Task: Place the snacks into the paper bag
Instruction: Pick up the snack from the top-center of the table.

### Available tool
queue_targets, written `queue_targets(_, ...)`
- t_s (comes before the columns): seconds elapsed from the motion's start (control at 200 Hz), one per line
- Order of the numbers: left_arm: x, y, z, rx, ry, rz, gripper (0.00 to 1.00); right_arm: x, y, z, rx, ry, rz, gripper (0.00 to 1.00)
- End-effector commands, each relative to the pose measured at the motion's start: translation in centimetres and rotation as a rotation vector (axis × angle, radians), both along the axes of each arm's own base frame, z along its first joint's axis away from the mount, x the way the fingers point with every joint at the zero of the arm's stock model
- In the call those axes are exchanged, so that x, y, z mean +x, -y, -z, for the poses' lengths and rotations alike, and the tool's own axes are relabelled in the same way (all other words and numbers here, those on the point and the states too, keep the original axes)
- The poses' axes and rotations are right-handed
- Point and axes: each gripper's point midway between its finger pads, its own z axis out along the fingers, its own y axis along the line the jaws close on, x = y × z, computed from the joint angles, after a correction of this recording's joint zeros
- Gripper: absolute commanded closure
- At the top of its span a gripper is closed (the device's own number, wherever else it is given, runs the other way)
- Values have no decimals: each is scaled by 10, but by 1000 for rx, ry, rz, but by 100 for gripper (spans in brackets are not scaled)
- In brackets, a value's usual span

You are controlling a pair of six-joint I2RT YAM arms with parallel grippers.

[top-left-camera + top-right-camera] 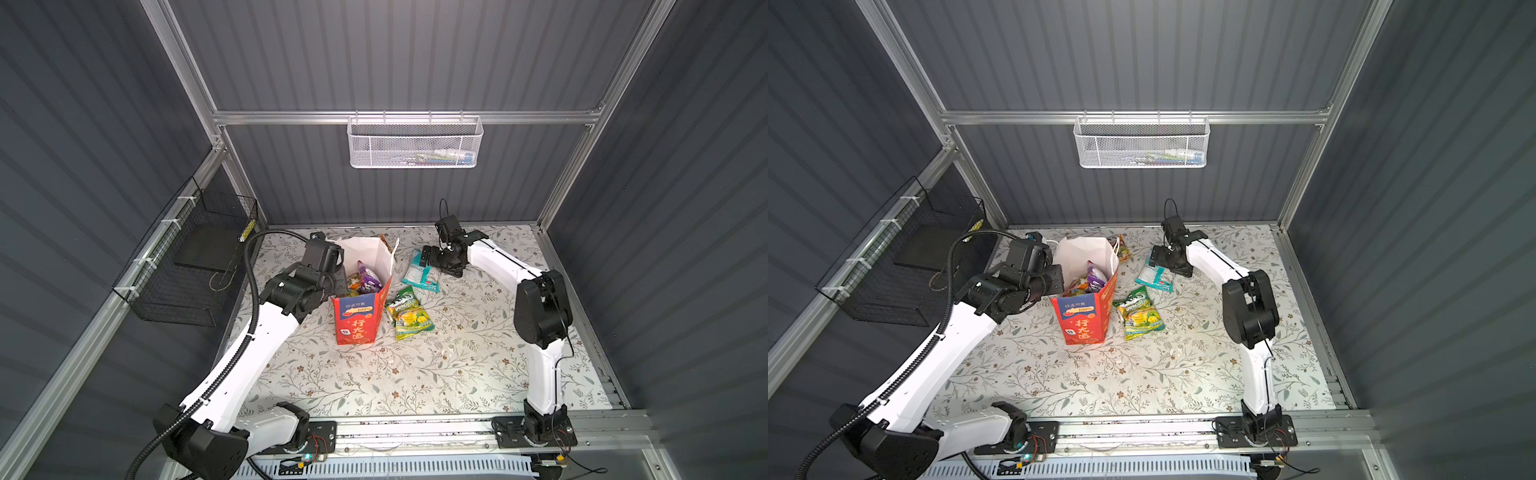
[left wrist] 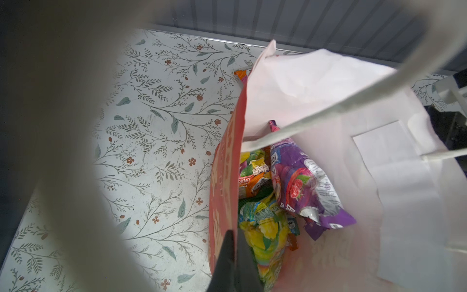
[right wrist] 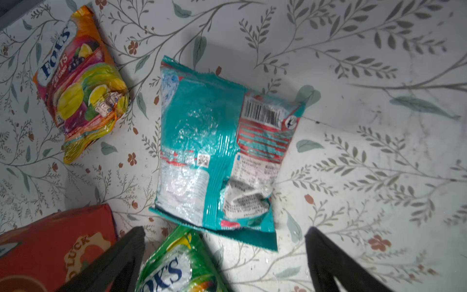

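My right gripper lowers onto the teal-white packet's barcode-side edge (image 1: 433, 276) next, the one away from the bag (image 1: 359, 320), since that edge lies clear of the green-yellow packet.
The red paper bag (image 1: 359, 320) (image 1: 1084, 320) stands open at mid-table. Inside it lie a purple packet (image 2: 303, 182) and green-yellow and orange snacks (image 2: 265, 227). My left gripper (image 1: 340, 273) (image 2: 233, 252) is shut on the bag's left wall at the rim. Three snacks lie outside on the table. A teal-white packet (image 1: 419, 270) (image 3: 214, 141) lies right of the bag. A green-yellow packet (image 1: 409, 313) (image 3: 177, 265) is nearer the front. An orange-pink packet (image 1: 1121, 247) (image 3: 80, 83) sits behind the bag. My right gripper (image 1: 428, 257) (image 3: 225, 230) hangs open just above the teal-white packet, nothing between its fingers.
A white mesh basket (image 1: 415, 141) hangs on the back wall. A black wire basket (image 1: 187, 266) is fixed to the left wall. The floral table (image 1: 374, 382) runs forward to the metal rail. The bag's white cord handle (image 2: 328, 108) crosses the left wrist view.
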Motion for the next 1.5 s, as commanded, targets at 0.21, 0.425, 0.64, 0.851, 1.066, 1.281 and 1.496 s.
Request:
queue_targets(0.21,3,6,-18,-42,58,23,100,6,9,40,-81,-89,25,1)
queue_targets(0.425,3,7,-18,-48,60,28,100,4,16,62,-103,-141,35,17)
queue_targets(0.64,3,8,-19,-53,62,34,100,3,12,69,-87,-158,23,26)
queue_targets(0.851,2,8,-20,-55,64,37,100,6,14,71,-83,-150,26,39)
queue_targets(1.066,1,9,-21,-63,69,42,100,-3,24,82,-115,-190,25,46)
queue_targets(1.281,1,10,-22,-67,69,46,100,-7,24,86,-101,-209,19,57)
queue_targets(1.496,1,10,-23,-69,73,48,100,-11,25,88,-52,-205,16,75)
